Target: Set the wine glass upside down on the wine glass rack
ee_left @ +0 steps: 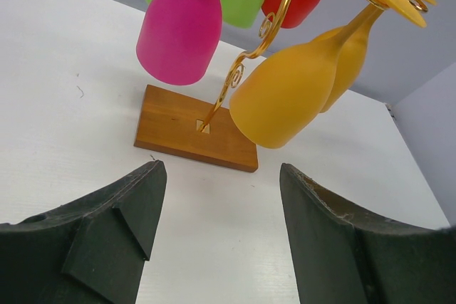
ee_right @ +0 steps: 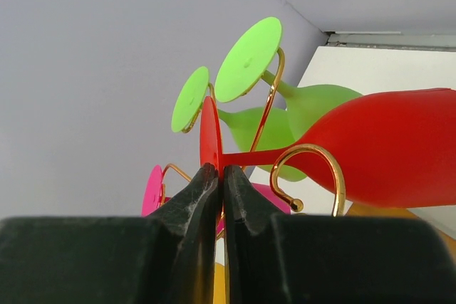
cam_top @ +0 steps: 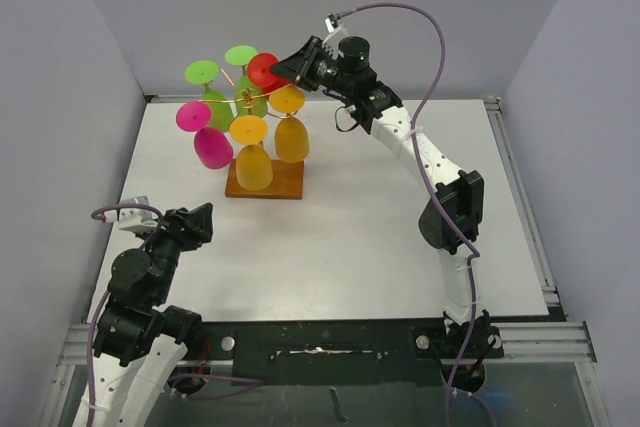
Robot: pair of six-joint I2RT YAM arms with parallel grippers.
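Next I need to draw my right gripper to the right in the top view to release the red wine glass's stem in the rack's gold hook, since that lies beside my fingers there.
The wine glass rack is a gold wire stand on a brown wooden base at the back left of the table. Green, pink and yellow glasses hang from it upside down. My right gripper is shut on the round foot of the red wine glass at the rack's top right. In the right wrist view the fingers pinch the red foot's edge at my gripper, and the bowl hangs beside a gold hook. My left gripper is open and empty, held high above the table in front of the rack.
Grey walls enclose the table on the left, back and right. A metal rail runs along the near edge by the arm bases. The yellow glasses and the pink glass hang low over the wooden base.
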